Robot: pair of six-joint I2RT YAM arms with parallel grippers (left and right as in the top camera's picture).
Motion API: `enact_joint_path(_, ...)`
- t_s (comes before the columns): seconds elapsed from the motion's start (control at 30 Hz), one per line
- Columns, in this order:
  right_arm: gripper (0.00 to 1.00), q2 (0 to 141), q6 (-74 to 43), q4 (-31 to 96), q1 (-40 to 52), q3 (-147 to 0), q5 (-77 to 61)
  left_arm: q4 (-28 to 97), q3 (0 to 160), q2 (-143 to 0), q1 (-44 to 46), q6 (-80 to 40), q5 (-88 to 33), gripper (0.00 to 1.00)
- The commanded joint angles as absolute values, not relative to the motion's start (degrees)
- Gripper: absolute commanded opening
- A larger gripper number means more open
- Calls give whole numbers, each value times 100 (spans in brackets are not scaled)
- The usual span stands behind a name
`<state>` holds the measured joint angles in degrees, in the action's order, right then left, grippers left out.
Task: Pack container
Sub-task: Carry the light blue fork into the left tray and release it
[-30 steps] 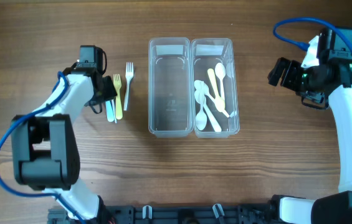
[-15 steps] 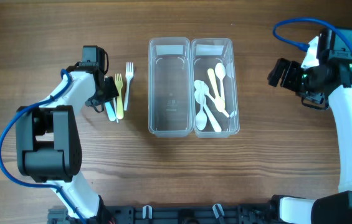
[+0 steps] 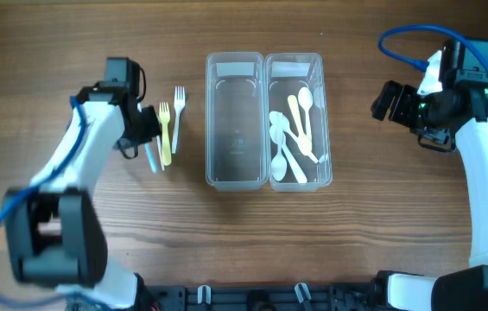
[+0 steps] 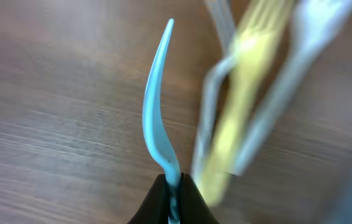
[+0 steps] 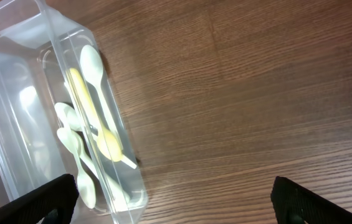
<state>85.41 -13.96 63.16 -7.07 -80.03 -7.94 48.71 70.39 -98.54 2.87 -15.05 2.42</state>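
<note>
My left gripper moves to the right in the overhead view over the container's empty section (image 3: 237, 130) next. It releases the light blue utensil (image 3: 152, 159) there, since spoons occupy the other one.
My left gripper (image 3: 142, 136) is shut on a light blue plastic utensil (image 3: 152, 159); in the left wrist view its curved head (image 4: 157, 118) sticks out from between the closed jaws (image 4: 174, 186), above the wood. A yellow fork (image 3: 164, 131) and a white fork (image 3: 178, 107) lie beside it, blurred in the left wrist view, yellow (image 4: 243, 93). The clear two-compartment container (image 3: 263, 62) stands mid-table; its left compartment (image 3: 235, 130) is empty, its right one holds several white and yellow spoons (image 3: 294, 138). My right gripper (image 3: 386, 101) is open and empty, right of the container.
The right wrist view shows the container's spoon compartment (image 5: 95, 124) at the left and bare wood between the spread fingers (image 5: 176, 199). A blue cable (image 3: 416, 39) loops over the right arm.
My left gripper has lifted slightly with the blue utensil pinched in it; the arm has shifted a little left. The right arm has not moved.
</note>
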Motion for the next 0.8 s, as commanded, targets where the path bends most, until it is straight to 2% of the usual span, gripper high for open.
enact_joint_path(0.0,100,8591,-1352,6305,-731,-8014,-858,4884,7255,-8934,760,-1396,27,4)
enact_joint_path(0.13,100,8591,-1347,6309,-731,-8014,-858,4823,7255,-8569,1376,-1619,-110,4)
enact_joint_path(0.4,100,8591,-1347,6309,-731,-8014,-858,4429,7249,-8796,2718,-1997,-104,4)
enact_joint_path(0.6,100,8591,-1350,6311,-731,-8014,-860,4027,7244,-9052,3227,-1999,-80,5)
enact_joint_path(0.67,100,8591,-1352,6326,-731,-8014,-860,3988,7236,-9292,3253,-2018,-60,11)
enact_joint_path(0.73,100,8591,-1354,6333,-731,-8014,-860,3953,7234,-9590,3251,-2141,-60,26)
enact_joint_path(0.77,100,8591,-1350,6335,-731,-8014,-860,3933,7234,-9703,3251,-2150,-60,30)
